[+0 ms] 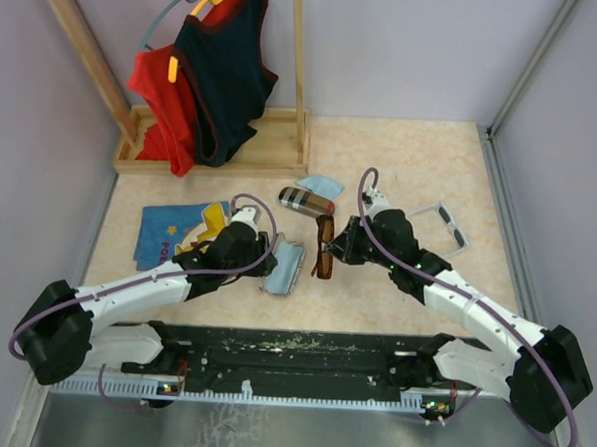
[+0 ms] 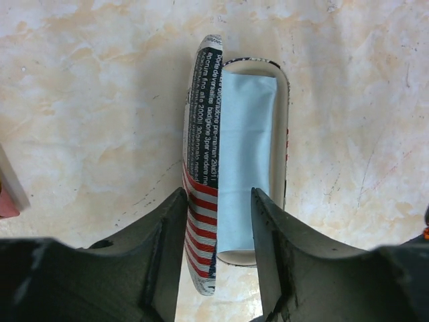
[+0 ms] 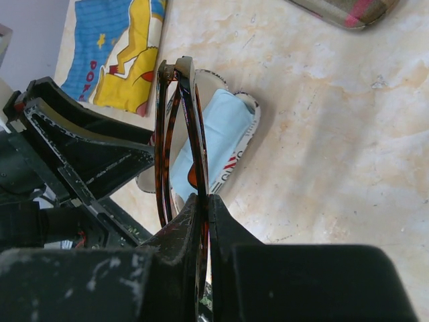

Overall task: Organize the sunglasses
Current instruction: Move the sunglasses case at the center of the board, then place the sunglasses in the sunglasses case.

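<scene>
The sunglasses will be carried by my right gripper over the open case's light-blue cloth (image 1: 284,270) (image 3: 225,127), lowered and released. The cloth is below my right gripper and to its left in the top view.
The dark brown sunglasses (image 1: 324,247) (image 3: 179,114) hang folded, on edge, in my right gripper (image 1: 337,248) (image 3: 206,198), which is shut on the frame. Below them lies the open flag-print case (image 1: 285,268) (image 3: 236,149), lined with a light-blue cloth (image 2: 245,147). Its lid (image 2: 202,134) stands upright. My left gripper (image 1: 273,252) (image 2: 218,200) is open, its fingers (image 2: 175,221) either side of the lid's near end and not pressing it. The white-grey sunglasses (image 1: 444,227) lie unfolded on the table, behind my right arm.
A shut plaid case (image 1: 306,201) (image 3: 342,10) lies behind the brown pair, with a light-blue cloth (image 1: 322,186) next to it. A blue and yellow cartoon cloth (image 1: 178,232) (image 3: 127,54) lies at the left. A wooden rack with red and navy tops (image 1: 211,74) stands at the back left.
</scene>
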You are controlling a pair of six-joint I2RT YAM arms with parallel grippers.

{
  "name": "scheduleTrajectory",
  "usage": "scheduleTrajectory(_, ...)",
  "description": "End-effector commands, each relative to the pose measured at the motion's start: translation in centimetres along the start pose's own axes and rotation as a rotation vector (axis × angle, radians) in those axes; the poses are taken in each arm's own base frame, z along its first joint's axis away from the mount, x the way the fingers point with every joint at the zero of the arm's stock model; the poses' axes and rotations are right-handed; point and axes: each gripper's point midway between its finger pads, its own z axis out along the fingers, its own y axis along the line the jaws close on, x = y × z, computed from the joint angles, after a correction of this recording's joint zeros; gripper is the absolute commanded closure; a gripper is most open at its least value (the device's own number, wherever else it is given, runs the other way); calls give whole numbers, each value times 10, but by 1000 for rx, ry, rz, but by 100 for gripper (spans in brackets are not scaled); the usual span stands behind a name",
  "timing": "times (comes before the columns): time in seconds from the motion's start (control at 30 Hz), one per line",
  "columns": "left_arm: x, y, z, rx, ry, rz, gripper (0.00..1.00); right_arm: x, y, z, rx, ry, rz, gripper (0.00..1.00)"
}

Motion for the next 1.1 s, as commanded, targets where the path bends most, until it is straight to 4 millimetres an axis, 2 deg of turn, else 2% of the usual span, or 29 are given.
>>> scheduleTrajectory(0.0, -7, -13, -2, 65, -30, -5, 53, -18, 26, 7, -104, -22, 9, 100)
scheduleTrajectory(0.27, 0, -19, 0, 102, -6, -16, 56, -14, 25, 23, -124, -60, 171, 100)
scheduleTrajectory(0.5, 3, -21, -2, 120, 6, -29, 57, 0, 21, 40, -99, -62, 260, 100)
scheduleTrajectory(0.77, 3, -18, -2, 109, 0, -24, 57, 18, 36, 63, -170, 48, 238, 100)
scheduleTrajectory(1.07, 2, -15, -4, 99, -4, -11, 57, 32, 39, 85, -173, 149, 203, 100)
